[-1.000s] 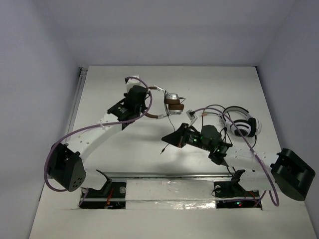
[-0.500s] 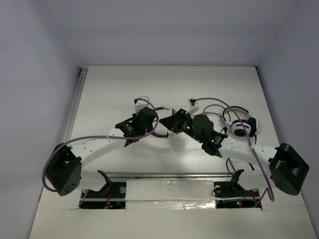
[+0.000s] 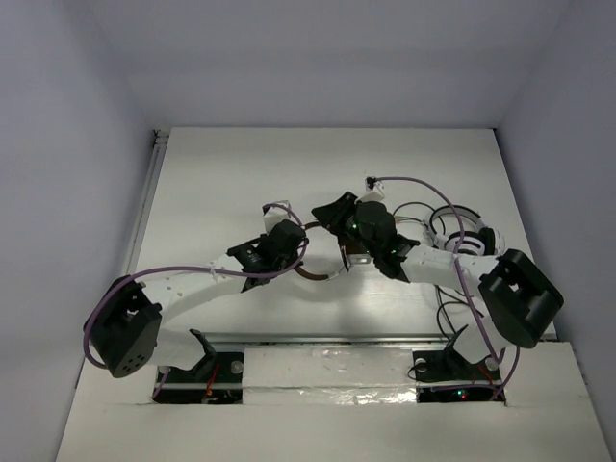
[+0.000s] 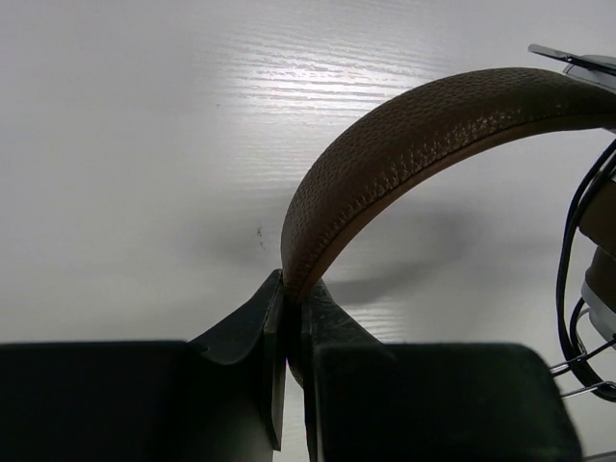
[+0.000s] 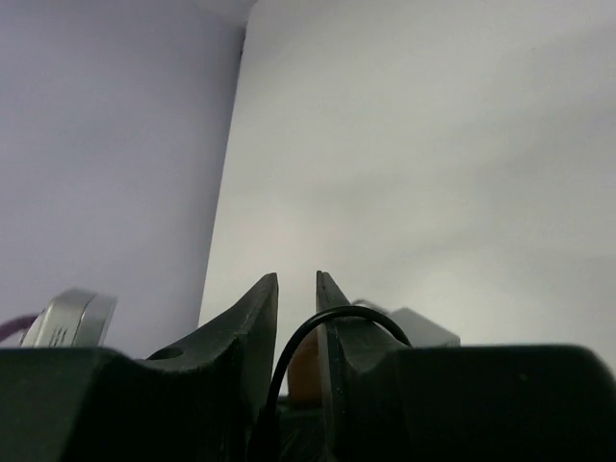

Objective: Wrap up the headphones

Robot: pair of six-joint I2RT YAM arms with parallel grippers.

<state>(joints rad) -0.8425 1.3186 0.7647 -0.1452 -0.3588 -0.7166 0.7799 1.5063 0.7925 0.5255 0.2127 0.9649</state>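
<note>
The black cable already loops around the ear cups, so my left gripper needs to go down to the tabletop below and release the headband (image 3: pixel 311 275) there.
The headphones' brown leather headband (image 4: pixel 414 135) arcs up from my left gripper (image 4: pixel 294 286), which is shut on its lower end. A silver ear cup (image 4: pixel 602 289) and the thin black cable (image 4: pixel 576 212) show at the right edge. In the top view the left gripper (image 3: pixel 298 258) holds the headband (image 3: pixel 311 275) at mid-table, and an ear cup (image 3: pixel 359 256) lies under the right arm. My right gripper (image 3: pixel 329 212) sits just beyond it. In the right wrist view the right gripper (image 5: pixel 296 279) is nearly closed, with the black cable (image 5: pixel 346 313) loose between the parted fingers and looping over the right finger.
White-and-black headphones (image 3: pixel 467 241) with a long black cable lie at the right of the table, close to the right arm's forearm. Purple arm cables loop above both wrists. A metal rail (image 3: pixel 327 339) runs along the near edge.
My left gripper has carried the headphones from the far middle toward the near middle. My right gripper has swung from the near middle up and away, over the headphones, with the cable.
</note>
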